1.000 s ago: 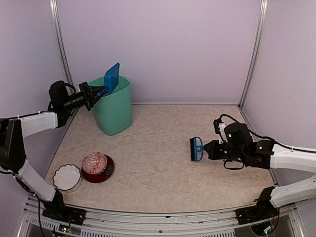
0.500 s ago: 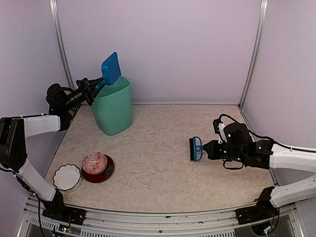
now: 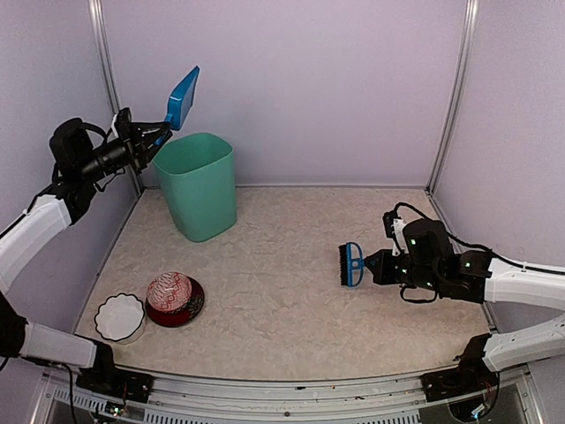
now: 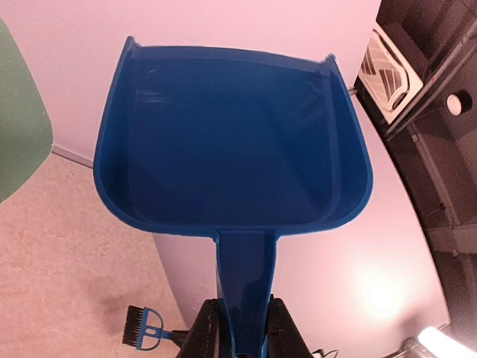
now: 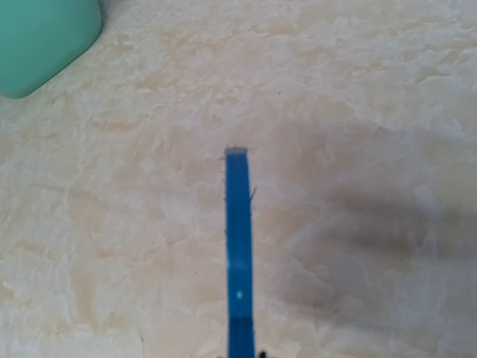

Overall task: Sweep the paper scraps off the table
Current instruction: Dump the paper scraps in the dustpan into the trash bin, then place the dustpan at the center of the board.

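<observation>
My left gripper holds the empty dustpan and should swing right in the top view to the bare tabletop below by the brush, then lower and release it.
My left gripper (image 3: 150, 141) is shut on the handle of a blue dustpan (image 3: 184, 95), held high in the air above and left of the green bin (image 3: 201, 185). In the left wrist view the pan (image 4: 231, 142) faces the camera with a bare inside, its handle pinched between my fingers (image 4: 205, 332). My right gripper (image 3: 375, 263) is shut on a small blue hand brush (image 3: 350, 266) just over the beige table (image 3: 282, 265), right of centre. The brush (image 5: 238, 246) appears edge-on in the right wrist view. The paper scraps are out of view in every frame.
The green bin stands at the back left near the wall corner. A white fluted bowl (image 3: 119, 316) and a red patterned bowl on a dark red plate (image 3: 174, 299) sit at the front left. Walls enclose three sides, and a metal rail (image 3: 282, 387) runs along the front.
My left arm has lifted the dustpan up and leftward, off the bin's rim to well above it. The right arm and brush have stayed put.
</observation>
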You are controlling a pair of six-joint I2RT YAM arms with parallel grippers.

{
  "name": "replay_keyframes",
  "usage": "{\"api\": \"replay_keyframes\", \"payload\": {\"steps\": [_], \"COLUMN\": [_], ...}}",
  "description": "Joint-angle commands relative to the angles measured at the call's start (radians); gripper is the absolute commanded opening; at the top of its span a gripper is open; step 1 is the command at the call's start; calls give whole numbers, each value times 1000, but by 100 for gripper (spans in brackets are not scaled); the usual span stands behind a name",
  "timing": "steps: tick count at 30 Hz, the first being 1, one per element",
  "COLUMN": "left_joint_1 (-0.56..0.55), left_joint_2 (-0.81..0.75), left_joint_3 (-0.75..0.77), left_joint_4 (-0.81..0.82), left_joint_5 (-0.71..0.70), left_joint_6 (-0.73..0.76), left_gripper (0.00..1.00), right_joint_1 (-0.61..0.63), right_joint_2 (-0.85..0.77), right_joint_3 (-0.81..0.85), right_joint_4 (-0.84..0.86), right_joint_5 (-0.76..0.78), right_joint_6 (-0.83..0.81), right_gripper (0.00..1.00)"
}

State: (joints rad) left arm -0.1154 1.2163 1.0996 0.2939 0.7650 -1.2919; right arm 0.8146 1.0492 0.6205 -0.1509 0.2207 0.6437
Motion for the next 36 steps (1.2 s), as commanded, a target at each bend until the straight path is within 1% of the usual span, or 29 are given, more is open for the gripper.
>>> {"api": "replay_keyframes", "payload": {"steps": [1, 2, 6, 10, 14, 22, 28, 36], "left_joint_1": [-90, -126, -284, -457, -621, -856, -981, -1073], "left_joint_2": [-80, -92, -124, -142, -123, -12, 106, 263], "left_joint_3": [63, 67, 68, 32, -3, -36, -23, 21], "left_joint_4": [-348, -389, -546, -617, -655, -688, -699, -704], "left_joint_5": [-96, -122, -310, -508, -681, -936, -1043, -1107], "left_joint_6": [344, 385, 543, 640, 684, 702, 706, 696], "left_gripper": [0, 0, 0, 0, 0, 0, 0, 0], "right_joint_1": [-11, -11, -14, -18, -25, -45, -60, -91], "right_joint_2": [7, 14, 29, 26, 9, -46, -103, -186], "right_joint_3": [21, 25, 38, 45, 43, 13, -19, -56], "right_joint_4": [9, 8, 5, -4, -24, -51, -71, -101], "right_joint_5": [9, 9, 13, 31, 74, 144, 169, 169], "right_joint_6": [-24, -29, -41, -50, -53, -47, -26, 17], "right_gripper": [0, 0, 0, 0, 0, 0, 0, 0]}}
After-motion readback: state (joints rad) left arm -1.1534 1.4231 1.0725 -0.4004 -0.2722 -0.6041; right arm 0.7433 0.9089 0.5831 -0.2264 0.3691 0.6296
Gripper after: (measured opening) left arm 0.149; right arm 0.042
